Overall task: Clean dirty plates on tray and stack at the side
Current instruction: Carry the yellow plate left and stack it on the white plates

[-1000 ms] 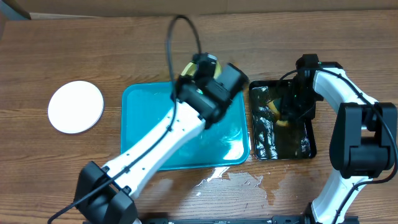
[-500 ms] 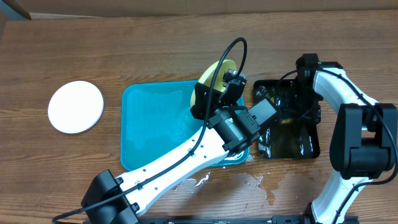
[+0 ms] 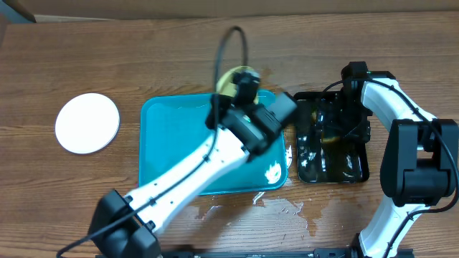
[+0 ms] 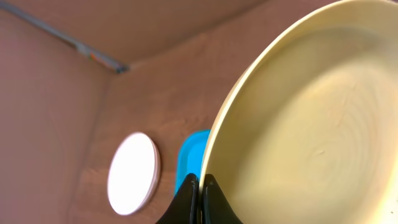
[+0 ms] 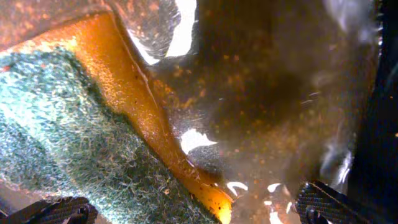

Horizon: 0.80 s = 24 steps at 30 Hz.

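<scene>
I should swing my left gripper to its left in the overhead view next, lower the tilted plate flat onto the white plate (image 3: 87,122) (image 4: 132,173) below and let go.
A pale yellow plate (image 4: 311,118) hangs tilted on edge above the far rim of the turquoise tray (image 3: 165,143). My left gripper (image 4: 201,182) is shut on its rim. From overhead only a slice of that plate (image 3: 231,75) shows beyond the left gripper (image 3: 244,87). A white plate (image 3: 87,122) lies flat on the table left of the tray, also seen as the white plate (image 4: 132,173) in the left wrist view. My right gripper (image 5: 193,208) stands wide open, low in the black tray (image 3: 358,172), over a wet green-and-yellow sponge (image 5: 81,137).
Brown dirty water fills the black tray beside the turquoise tray's right side. Water is spilled on the table (image 3: 280,208) in front of both trays, and white glare (image 3: 275,170) shows in the turquoise tray's near right corner.
My left arm swung the yellow plate right toward the black tray, then back left over the turquoise tray's far edge. The right arm stayed in the black tray.
</scene>
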{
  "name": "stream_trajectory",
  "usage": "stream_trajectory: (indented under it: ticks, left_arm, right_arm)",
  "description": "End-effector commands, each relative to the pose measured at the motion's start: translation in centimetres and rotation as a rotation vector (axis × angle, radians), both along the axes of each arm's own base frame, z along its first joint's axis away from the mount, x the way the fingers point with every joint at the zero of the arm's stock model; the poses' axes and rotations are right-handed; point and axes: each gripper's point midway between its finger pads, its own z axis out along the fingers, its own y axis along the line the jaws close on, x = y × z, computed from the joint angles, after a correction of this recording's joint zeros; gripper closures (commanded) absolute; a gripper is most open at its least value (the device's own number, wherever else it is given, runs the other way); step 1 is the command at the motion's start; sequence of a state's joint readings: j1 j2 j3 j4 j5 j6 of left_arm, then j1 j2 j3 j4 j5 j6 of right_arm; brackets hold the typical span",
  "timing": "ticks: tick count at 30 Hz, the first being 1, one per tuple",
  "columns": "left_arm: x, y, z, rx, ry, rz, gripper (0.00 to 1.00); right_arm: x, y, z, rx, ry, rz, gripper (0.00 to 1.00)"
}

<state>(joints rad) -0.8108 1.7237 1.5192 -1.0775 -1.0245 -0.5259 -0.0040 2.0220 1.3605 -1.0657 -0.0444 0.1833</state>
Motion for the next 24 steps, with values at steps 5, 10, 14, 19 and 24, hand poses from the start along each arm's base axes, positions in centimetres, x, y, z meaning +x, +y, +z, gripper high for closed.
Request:
stream_trajectory:
  ticks: [5, 10, 14, 19, 24]
  left_arm:
    - [3.0, 9.7, -2.8, -0.31, 0.157, 0.268, 0.96]
    - [3.3, 19.6, -4.6, -0.51, 0.189, 0.528, 0.96]
    - [1.7, 27.2, -5.6, -0.693, 0.166, 0.732, 0.96]
    - [-1.8, 35.4, -6.0, -0.787, 0.082, 0.95, 0.96]
    - [-4.3, 40.5, -6.6, -0.83, -0.008, 1.073, 0.96]
  right_arm:
    - [1.2, -0.6, -0.6, -0.015, -0.055, -0.009, 0.0]
    - [3.6, -0.6, -0.6, -0.016, -0.154, -0.01, 0.0]
    - [5.5, -0.7, -0.4, -0.016, -0.23, -0.01, 0.0]
    - [7.2, -0.7, -0.2, -0.017, -0.299, -0.011, 0.0]
    - [7.6, -0.7, -0.1, -0.017, -0.319, -0.011, 0.0]
